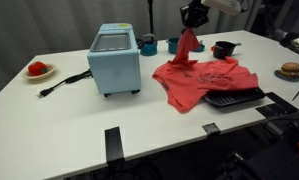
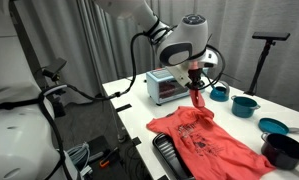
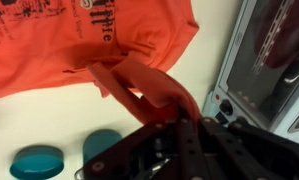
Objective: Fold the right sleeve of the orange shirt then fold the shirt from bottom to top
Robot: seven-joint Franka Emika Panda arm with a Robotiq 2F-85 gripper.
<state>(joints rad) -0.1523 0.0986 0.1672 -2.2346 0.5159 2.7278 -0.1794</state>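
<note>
The pinched sleeve (image 3: 149,85) needs to go back down over the shirt's body next in my gripper, and then my gripper needs to let it go there.
The orange shirt (image 1: 204,80) with dark print lies spread on the white table and shows in both exterior views (image 2: 204,145). My gripper (image 1: 193,22) is shut on one sleeve of the shirt (image 1: 186,45) and holds it lifted above the table, so the cloth hangs down in a strip (image 2: 197,97). In the wrist view the pinched sleeve (image 3: 149,85) runs from the jaws (image 3: 164,125) down to the shirt body (image 3: 79,35). The fingertips are hidden by the cloth.
A light blue toaster oven (image 1: 115,60) stands beside the shirt. Teal bowls (image 2: 245,104) and a black pot (image 1: 224,48) sit behind it. A black baking tray (image 1: 234,98) lies at the table edge, partly under the shirt. A plate with red food (image 1: 37,70) and a burger (image 1: 291,70) are at the ends.
</note>
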